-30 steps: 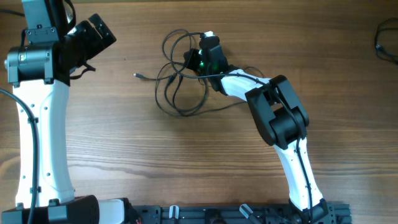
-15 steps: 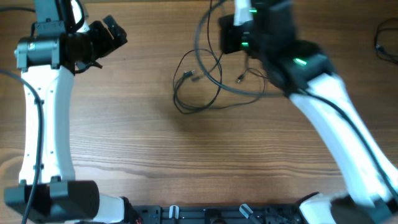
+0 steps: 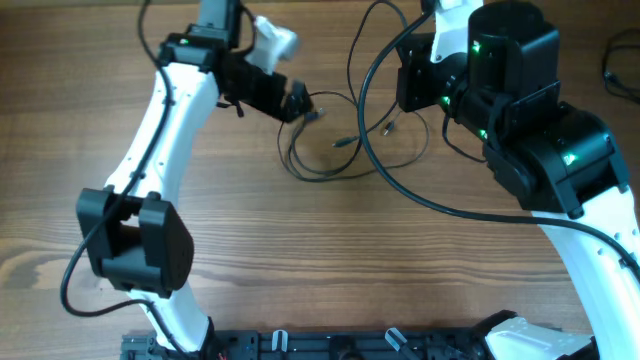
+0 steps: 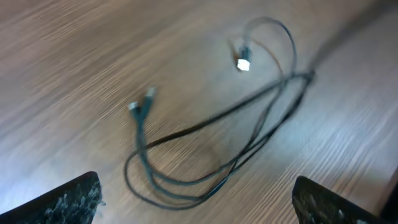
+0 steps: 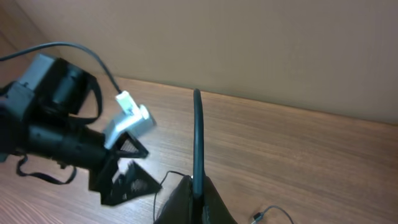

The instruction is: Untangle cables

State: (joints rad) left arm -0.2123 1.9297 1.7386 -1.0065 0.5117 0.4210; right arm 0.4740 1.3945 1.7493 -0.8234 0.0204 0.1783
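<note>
My left gripper will next go down onto the near bend of black cable [image 3: 298, 168] [image 4: 185, 200] and close on it, because loops of the cable pile are below its wide-open fingers.
Thin black cables [image 3: 325, 160] lie looped together on the wooden table, with small plug tips [image 3: 341, 143] near the middle of the pile. My left gripper [image 3: 296, 101] hovers open at the pile's left edge; in the left wrist view its jaws [image 4: 199, 205] are wide apart above the loops [image 4: 217, 140]. My right gripper [image 3: 412, 62] is raised high and shut on one dark cable [image 3: 362, 110], which hangs in a long arc. In the right wrist view the fingers [image 5: 196, 190] pinch this cable [image 5: 197, 130].
Another black cable [image 3: 620, 62] lies at the table's far right edge. The left arm's gripper [image 5: 121, 171] shows in the right wrist view, low at the left. A loose plug [image 5: 256, 216] lies on the table below the right gripper.
My right arm has risen, lifting one cable from the pile. My left arm has swung from the far left to the pile's left edge. The loops have shifted right.
</note>
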